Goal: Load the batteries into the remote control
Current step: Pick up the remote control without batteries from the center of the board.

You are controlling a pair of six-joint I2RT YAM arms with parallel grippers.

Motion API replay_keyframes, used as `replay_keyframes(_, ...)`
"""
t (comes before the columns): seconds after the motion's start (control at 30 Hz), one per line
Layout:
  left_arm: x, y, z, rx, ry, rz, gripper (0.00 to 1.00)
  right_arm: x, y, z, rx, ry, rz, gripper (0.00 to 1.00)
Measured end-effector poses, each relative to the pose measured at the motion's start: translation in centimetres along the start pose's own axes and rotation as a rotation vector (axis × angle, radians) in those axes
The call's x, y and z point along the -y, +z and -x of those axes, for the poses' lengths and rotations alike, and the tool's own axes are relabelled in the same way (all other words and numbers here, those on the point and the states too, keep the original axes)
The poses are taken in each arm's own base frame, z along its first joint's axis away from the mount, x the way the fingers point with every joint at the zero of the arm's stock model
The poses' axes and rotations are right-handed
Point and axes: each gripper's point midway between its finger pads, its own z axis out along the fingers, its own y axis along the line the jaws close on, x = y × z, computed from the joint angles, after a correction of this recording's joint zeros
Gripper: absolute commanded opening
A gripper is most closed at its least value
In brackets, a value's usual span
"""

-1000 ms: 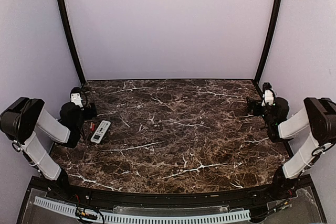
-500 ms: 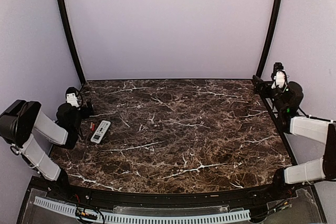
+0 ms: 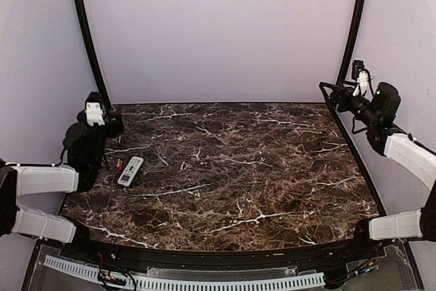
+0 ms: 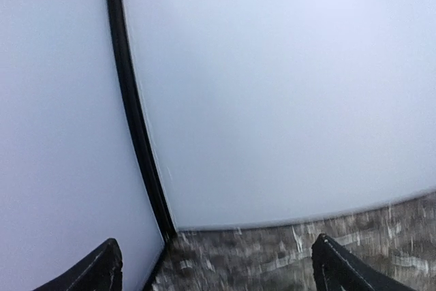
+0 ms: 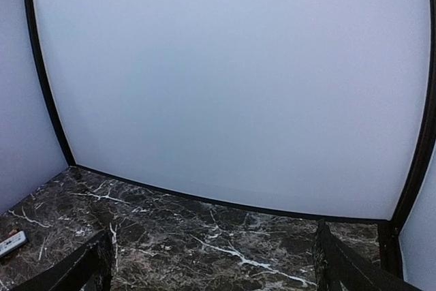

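My left gripper will next tip and lower onto the remote control's far end, below and to its right in the top view, as it faces the wall.
The remote control (image 3: 130, 171) is a small white bar lying on the dark marble table (image 3: 231, 168) at the left, and it also shows at the far left edge of the right wrist view as the remote control (image 5: 11, 243). Just left of it lie the batteries (image 3: 119, 164), tiny reddish-dark marks. My left gripper (image 3: 111, 123) hangs raised behind and left of them, open and empty, facing the back corner. In its own view the left gripper (image 4: 218, 272) holds nothing. My right gripper (image 3: 330, 95) is lifted at the far right, open; the right gripper (image 5: 214, 267) is empty too.
White walls close the table on three sides, with black curved poles (image 3: 87, 39) in the back corners. A black rail (image 3: 204, 258) runs along the near edge.
Both arms have lifted. The right gripper rose from low over the table to high at the right wall. The left gripper rose and tipped toward the back left corner. Remote and batteries stayed put.
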Motion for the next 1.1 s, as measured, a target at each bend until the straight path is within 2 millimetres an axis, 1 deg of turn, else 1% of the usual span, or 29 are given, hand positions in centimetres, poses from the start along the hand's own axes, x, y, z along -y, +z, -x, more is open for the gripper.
replay_keyframes(0.03,-1.1,0.8,4.4,0.076,-0.028,0.033,0.94,-0.5,0.3,0.3,0.0,0.007,0.018,0.99)
replay_keyframes(0.1,-3.0,1.8,11.6,0.168,-0.094,0.081,0.93,-1.8,0.8,0.9,-0.006,0.023,0.066,0.99)
replay_keyframes(0.13,-3.6,2.1,14.0,0.188,-0.126,0.09,0.92,-2.4,1.0,1.0,-0.014,0.03,0.084,0.99)
replay_keyframes(0.17,-3.9,2.3,16.0,0.189,-0.153,0.082,0.92,-3.1,1.2,1.1,-0.026,0.039,0.107,0.99)
replay_keyframes(0.2,-3.7,2.4,17.1,0.171,-0.177,0.057,0.91,-3.8,1.4,1.2,-0.039,0.044,0.124,0.99)
replay_keyframes(0.23,-3.0,2.7,17.2,0.127,-0.191,0.018,0.91,-4.3,1.5,1.3,-0.052,0.048,0.138,0.99)
replay_keyframes(0.3,-1.6,3.1,16.7,0.028,-0.209,-0.057,0.9,-5.1,1.6,1.4,-0.081,0.049,0.152,0.99)
replay_keyframes(0.37,1.2,3.5,14.3,-0.139,-0.199,-0.162,0.9,-6.1,1.6,1.4,-0.106,0.047,0.174,0.99)
replay_keyframes(0.43,4.0,3.0,10.7,-0.325,-0.167,-0.254,0.92,-7.1,1.3,1.4,-0.132,0.045,0.189,0.99)
replay_keyframes(0.47,5.0,2.5,9.0,-0.405,-0.147,-0.286,0.93,-7.5,1.2,1.4,-0.139,0.043,0.197,0.99)
replay_keyframes(0.53,6.9,0.7,4.8,-0.592,-0.088,-0.35,0.96,-8.4,0.8,1.2,-0.159,0.039,0.216,0.99)
replay_keyframes(0.57,7.7,-0.3,2.8,-0.682,-0.057,-0.376,0.98,-8.9,0.7,1.0,-0.168,0.036,0.225,0.99)
replay_keyframes(0.63,8.6,-2.2,-0.9,-0.843,0.016,-0.414,0.99,-9.7,0.5,0.6,-0.188,0.031,0.24,0.99)
replay_keyframes(0.67,8.7,-2.9,-2.3,-0.902,0.044,-0.421,0.99,-10.0,0.5,0.5,-0.195,0.029,0.246,0.99)
replay_keyframes(0.77,9.2,-4.4,-7.6,-1.12,0.153,-0.434,0.99,-11.3,0.3,-0.6,-0.237,0.033,0.274,0.99)
replay_keyframes(0.8,9.4,-4.8,-9.8,-1.206,0.191,-0.438,0.99,-11.7,0.3,-0.9,-0.25,0.033,0.284,0.99)
replay_keyframes(0.87,9.8,-5.5,-13.1,-1.324,0.231,-0.445,0.99,-12.3,0.1,-1.3,-0.268,0.032,0.298,0.99)
replay_keyframes(0.93,9.7,-6.4,-16.3,-1.446,0.25,-0.448,0.99,-12.9,-0.1,-1.7,-0.282,0.03,0.311,0.99)
replay_keyframes(1.0,9.0,-7.0,-18.3,-1.532,0.245,-0.435,0.99,-13.3,-0.3,-1.7,-0.288,0.028,0.319,0.98)
replay_keyframes(1.1,7.8,-6.9,-18.9,-1.577,0.208,-0.407,0.99,-13.6,-0.8,-1.3,-0.278,0.023,0.326,0.99)
